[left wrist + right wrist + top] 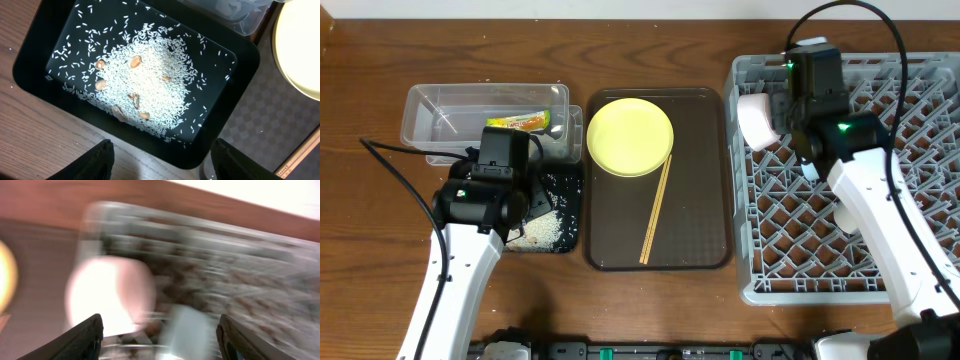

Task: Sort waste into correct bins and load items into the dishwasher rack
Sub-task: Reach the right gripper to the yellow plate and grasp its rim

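I should move my right gripper left in the overhead view and down onto the yellow plate's rack-side rim [670,139] [15,275] next, because it is uncovered and nearest to that gripper.
The shallow black tray [568,190] holds a pile of loose white rice bits [145,85] with some brown pieces. My left gripper [162,162] is open and empty above the tray's near edge; from overhead [505,165] the arm covers it. The clear tub [440,110] holds the printed snack wrapper [520,123]. The yellow plate [630,137] and the chopsticks [656,210] lie on the brown serving tray [705,200]. My right gripper [160,340] is open and empty over the grey dishwasher rack [840,270], near a white bowl [757,120] and a light-blue piece [182,330]. The right wrist view is blurred.
A small white object [845,218] sits in the rack beside my right arm. The clear tub and black tray stand against the brown tray's left side. A black cable [400,175] trails left of my left arm. Bare wooden table [650,310] shows along the front.
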